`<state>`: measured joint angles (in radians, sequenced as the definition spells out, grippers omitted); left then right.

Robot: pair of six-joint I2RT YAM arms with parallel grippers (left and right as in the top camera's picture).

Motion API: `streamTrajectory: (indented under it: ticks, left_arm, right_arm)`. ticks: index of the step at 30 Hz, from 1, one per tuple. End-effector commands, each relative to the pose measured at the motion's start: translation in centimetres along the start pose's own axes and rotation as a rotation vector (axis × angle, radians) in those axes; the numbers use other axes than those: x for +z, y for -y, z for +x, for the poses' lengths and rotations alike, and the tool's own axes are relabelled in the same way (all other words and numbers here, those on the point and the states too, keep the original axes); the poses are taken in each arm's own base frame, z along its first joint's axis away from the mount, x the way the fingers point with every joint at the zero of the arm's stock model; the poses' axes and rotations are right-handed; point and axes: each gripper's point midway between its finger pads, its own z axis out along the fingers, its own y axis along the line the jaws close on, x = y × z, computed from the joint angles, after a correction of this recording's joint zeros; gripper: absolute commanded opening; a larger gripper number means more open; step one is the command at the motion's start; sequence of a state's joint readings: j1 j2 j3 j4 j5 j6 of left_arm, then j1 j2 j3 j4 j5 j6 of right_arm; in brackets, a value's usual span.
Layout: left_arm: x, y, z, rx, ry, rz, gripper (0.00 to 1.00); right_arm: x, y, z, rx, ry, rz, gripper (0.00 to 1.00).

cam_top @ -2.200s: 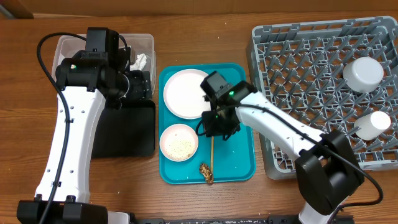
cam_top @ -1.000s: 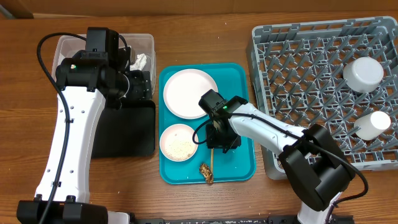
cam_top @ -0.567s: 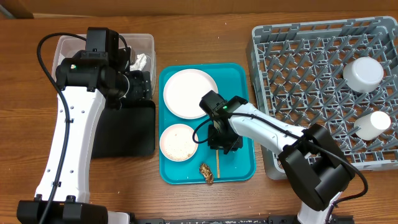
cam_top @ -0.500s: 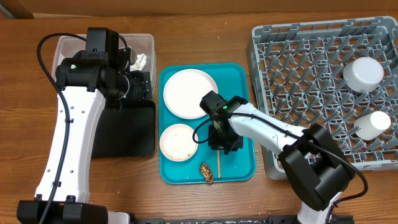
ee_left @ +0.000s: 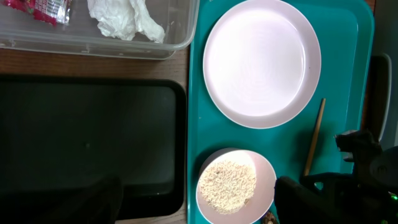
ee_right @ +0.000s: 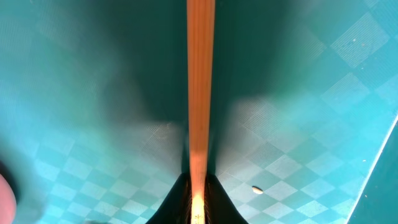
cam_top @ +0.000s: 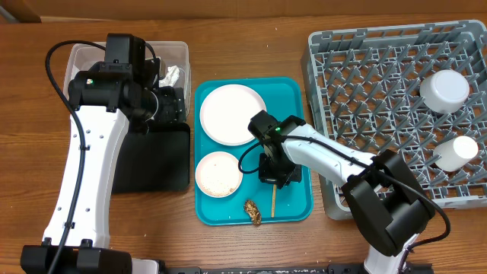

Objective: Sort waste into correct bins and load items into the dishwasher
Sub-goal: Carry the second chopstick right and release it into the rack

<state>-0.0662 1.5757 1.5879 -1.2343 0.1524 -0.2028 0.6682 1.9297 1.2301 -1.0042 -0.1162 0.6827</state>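
My right gripper will next rise off the teal tray, move across to the grey dish rack and go down inside its tray-side edge [cam_top: 340, 111], because the bowl and cup are on the opposite side.
My right gripper [cam_top: 276, 172] is low over the teal tray [cam_top: 295, 103] and shut on a thin wooden chopstick [cam_top: 273, 202]. In the right wrist view the chopstick [ee_right: 200, 93] runs straight up from between the closed fingertips [ee_right: 199, 202]. The large white plate [cam_top: 232, 114] and the smaller white dish of rice [cam_top: 219, 173] sit on the tray, with a brown food lump [cam_top: 253, 212] at its front. My left gripper [cam_top: 163, 106] hangs open and empty between the clear tub [cam_top: 80, 57] and the black tray [cam_top: 160, 164].
The tub holds a white napkin [ee_left: 124, 18] and a red wrapper [ee_left: 43, 7]. The grey dish rack [cam_top: 380, 84] at the right holds an upturned bowl [cam_top: 445, 90] and a small white cup [cam_top: 456, 152]. A loose rice grain [ee_right: 256, 188] lies on the tray.
My right gripper came down over the chopstick, closed on it and shifted it a little to the right on the tray. The left arm has not moved.
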Motion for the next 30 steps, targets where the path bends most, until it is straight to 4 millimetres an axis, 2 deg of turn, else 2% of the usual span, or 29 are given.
streamTrajectory:
  ticks: [1,3,7,10,16,18,21,25,30]
  left_arm:
    - [0.0,0.2,-0.2,0.004,0.004,-0.002,0.80]
    - [0.0,0.2,-0.2,0.004,0.004,-0.002,0.80]
    - [0.0,0.2,-0.2,0.005,0.004,-0.002,0.80]
    - [0.0,0.2,-0.2,0.005,0.003,-0.002,0.81]
    - [0.0,0.2,-0.3,0.004,0.004,-0.002,0.81]
    - [0.0,0.2,-0.2,0.005,0.004,-0.002,0.82]
    - [0.0,0.2,-0.2,0.004,0.004,-0.002,0.82]
    - [0.0,0.2,-0.3,0.004,0.005,-0.002,0.82]
    - [0.0,0.2,-0.3,0.005,0.005,-0.002,0.82]
  right_arm:
    - [0.4,0.4,-0.1,-0.006,-0.002,0.016,0.07]
    - [0.3,0.3,-0.1,-0.026,0.000,0.013,0.07]
    - [-1.4,0.1,-0.7,-0.063,0.029,0.019,0.04]
    - [-4.4,0.7,-2.0,-0.060,0.121,0.057,0.04]
    - [-12.2,2.1,-4.3,-0.079,0.275,0.029,0.04]
    - [-14.1,3.1,-4.9,-0.095,0.307,0.014,0.04]
    - [-16.5,6.0,-5.8,-0.119,0.340,0.017,0.04]
    - [-16.9,10.2,-6.5,-0.097,0.305,0.047,0.04]
    - [-15.9,13.0,-6.1,-0.141,0.231,0.054,0.04]
